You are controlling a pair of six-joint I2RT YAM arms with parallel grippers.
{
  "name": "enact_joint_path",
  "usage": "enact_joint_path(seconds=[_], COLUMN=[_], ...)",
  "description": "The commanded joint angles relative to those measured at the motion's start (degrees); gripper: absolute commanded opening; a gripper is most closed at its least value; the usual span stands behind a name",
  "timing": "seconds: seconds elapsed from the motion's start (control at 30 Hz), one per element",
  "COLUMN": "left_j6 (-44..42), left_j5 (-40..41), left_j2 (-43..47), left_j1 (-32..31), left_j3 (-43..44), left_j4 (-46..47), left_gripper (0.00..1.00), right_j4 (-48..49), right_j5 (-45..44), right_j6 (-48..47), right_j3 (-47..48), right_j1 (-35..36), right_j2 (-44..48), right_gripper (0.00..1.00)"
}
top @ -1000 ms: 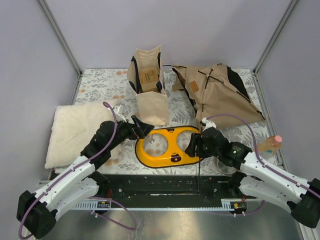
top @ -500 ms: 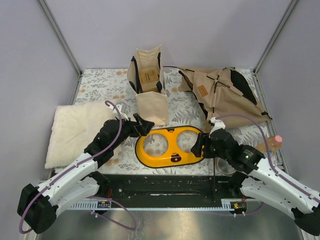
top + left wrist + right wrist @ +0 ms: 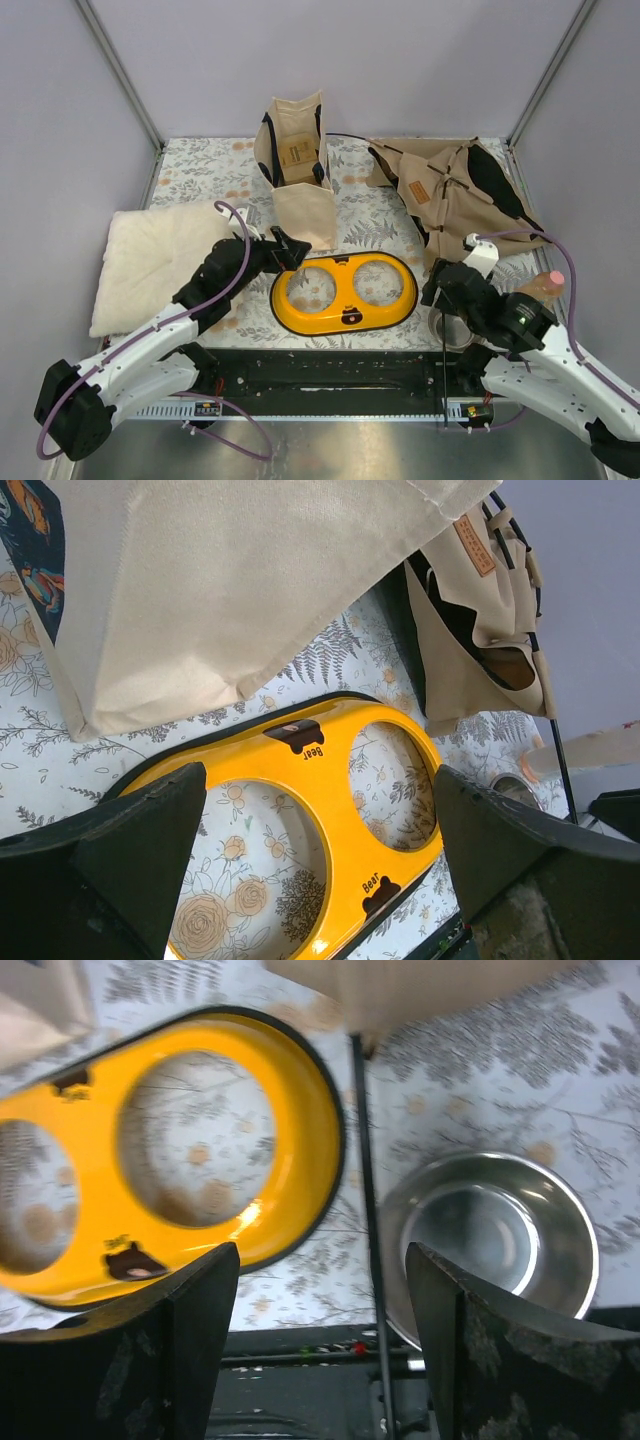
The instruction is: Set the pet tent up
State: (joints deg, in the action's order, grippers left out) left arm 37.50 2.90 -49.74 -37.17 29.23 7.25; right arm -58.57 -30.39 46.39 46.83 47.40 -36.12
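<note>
The thin black pole in front of the tent [image 3: 455,195] already runs between the open fingers of my right gripper, so next the gripper will lower onto it and close.
The pet tent [image 3: 455,195] lies collapsed as a tan canvas heap at the back right, brown label patch upward. One thin black pole [image 3: 443,365] runs from it toward the table's front edge. My right gripper [image 3: 440,292] hovers over that pole, just in front of the tent. In the right wrist view the pole [image 3: 365,1210] passes between the open fingers [image 3: 200,1330], touching neither. My left gripper [image 3: 292,250] is open above the yellow stand, holding nothing. The left wrist view has the tent [image 3: 470,610] at the upper right.
A yellow two-hole bowl stand [image 3: 343,292] lies at front centre, with a steel bowl [image 3: 450,330] to its right. A beige tote bag [image 3: 300,170] stands at back centre and a cream pillow [image 3: 150,260] lies left. A bottle [image 3: 540,290] rests near the right wall.
My right arm has swung to the right, and the pole and tent have slid right with it. The right jaws have widened. The left arm has hardly moved.
</note>
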Motion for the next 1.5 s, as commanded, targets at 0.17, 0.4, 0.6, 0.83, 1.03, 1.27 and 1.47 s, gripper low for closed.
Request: enact_joint_path(seconds=[0.17, 0.4, 0.6, 0.83, 1.03, 1.27, 1.47], left_j6=[-1.72, -2.95, -5.59, -4.98, -3.84, -0.68, 1.00], left_j5=[2.11, -0.08, -5.97, -7.20, -7.82, -10.18, -13.53], left_j2=[-0.19, 0.78, 1.13, -0.71, -2.29, -2.30, -5.89], left_j1=[-0.89, -0.98, -1.94, -3.96, -6.51, -9.23, -14.06], left_j3=[2.23, 1.71, -1.72, -3.66, -3.22, -5.76, -6.12], left_j4=[4.01, 4.35, 10.41, 15.95, 17.19, 22.18, 25.19], left_gripper=[0.99, 0.99, 0.99, 0.99, 0.99, 0.99, 0.99], right_j4=[-3.14, 6.08, 10.57, 17.68, 23.05, 28.59, 34.21], right_j5=[-4.08, 2.88, 3.15, 5.43, 7.53, 11.75, 17.12], right_j6=[8.37, 4.59, 2.31, -5.16, -12.19, -9.93, -5.18], right_j3=[-5.52, -7.28, -2.81, 4.14, 7.92, 10.03, 9.42], right_j1=[-0.29, -0.29, -0.29, -0.29, -0.55, -0.99, -2.22], right_j2=[-3.42, -7.30, -9.40, -12.83, -16.43, -22.58, -25.23], right_gripper=[0.74, 0.23, 0.00, 0.00, 0.00, 0.00, 0.00])
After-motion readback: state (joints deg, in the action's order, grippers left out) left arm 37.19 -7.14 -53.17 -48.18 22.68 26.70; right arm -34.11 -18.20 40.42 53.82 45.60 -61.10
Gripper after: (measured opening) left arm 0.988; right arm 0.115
